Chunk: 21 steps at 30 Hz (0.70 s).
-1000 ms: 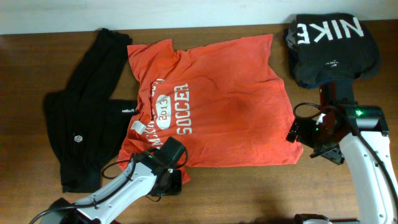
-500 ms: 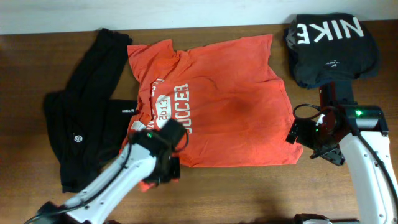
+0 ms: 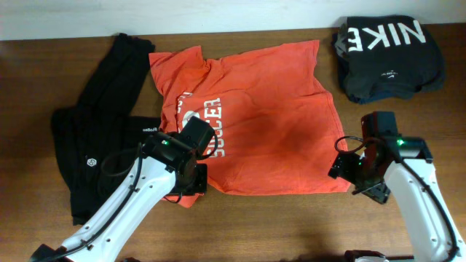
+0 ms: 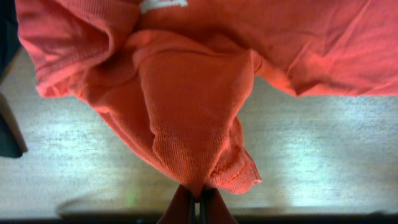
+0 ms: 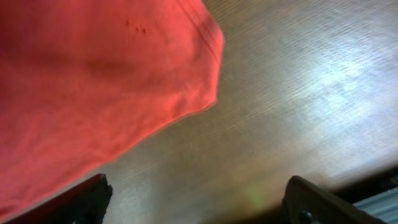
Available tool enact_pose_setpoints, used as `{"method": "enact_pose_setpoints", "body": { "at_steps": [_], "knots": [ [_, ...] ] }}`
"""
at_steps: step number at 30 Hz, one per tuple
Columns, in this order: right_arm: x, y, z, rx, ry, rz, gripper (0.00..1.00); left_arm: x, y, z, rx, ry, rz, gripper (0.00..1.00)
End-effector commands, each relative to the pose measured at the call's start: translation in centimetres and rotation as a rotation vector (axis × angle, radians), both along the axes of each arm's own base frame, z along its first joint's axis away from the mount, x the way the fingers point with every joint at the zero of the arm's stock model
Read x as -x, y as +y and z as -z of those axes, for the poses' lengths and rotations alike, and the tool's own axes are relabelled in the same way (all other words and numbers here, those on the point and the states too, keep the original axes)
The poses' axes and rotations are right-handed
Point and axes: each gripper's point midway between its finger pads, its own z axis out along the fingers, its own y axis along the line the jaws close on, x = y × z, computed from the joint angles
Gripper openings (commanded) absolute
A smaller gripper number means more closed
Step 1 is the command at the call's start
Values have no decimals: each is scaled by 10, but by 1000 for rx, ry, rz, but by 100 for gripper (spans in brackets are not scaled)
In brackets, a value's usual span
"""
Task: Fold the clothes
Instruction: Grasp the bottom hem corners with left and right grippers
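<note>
The shirt still lies spread outward of the pinched fold, so my left gripper should next carry it outward over the shirt's edge by the black garment and release.
The orange-red T-shirt [image 3: 269,109] with white SOCCER print lies spread in the middle of the table. My left gripper [image 3: 188,182] is at its near left corner, shut on a bunched fold of the orange fabric [image 4: 193,124], which hangs lifted above the wood. In the left wrist view the left gripper [image 4: 198,202] pinches that fold between closed fingers [image 4: 180,211]. My right gripper [image 3: 348,169] stands open by the shirt's near right corner [image 5: 205,37], with bare wood between its fingers [image 5: 81,202]. A long black garment [image 3: 95,145] lies to the left.
A folded stack of black clothes with NIKE lettering [image 3: 389,54] sits at the back right. The brown wooden table [image 3: 291,225] shows bare wood along its front edge, between the two arms.
My left gripper closed on the shirt's near left corner and carried it away from the front edge, over the shirt. The right gripper moved slightly nearer the front, beside the shirt's near right corner.
</note>
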Motion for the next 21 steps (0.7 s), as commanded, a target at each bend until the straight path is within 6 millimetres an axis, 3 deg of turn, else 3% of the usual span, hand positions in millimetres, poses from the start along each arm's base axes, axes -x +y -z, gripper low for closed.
{"method": "enact_pose_setpoints", "body": {
  "at_steps": [1,3,10,21],
  "knots": [
    [0,11,19,-71,-10,38,86,-9,0,-4,-1,-37,10,1],
    [2,13,32,-79,-12,56,80,-11,-1,-4,3,-44,10,1],
    [5,8,57,-53,-11,65,77,-12,-1,-4,5,-48,9,1],
    [-12,-2,95,-5,24,68,72,-13,-2,-4,9,-55,9,1]
  ]
}}
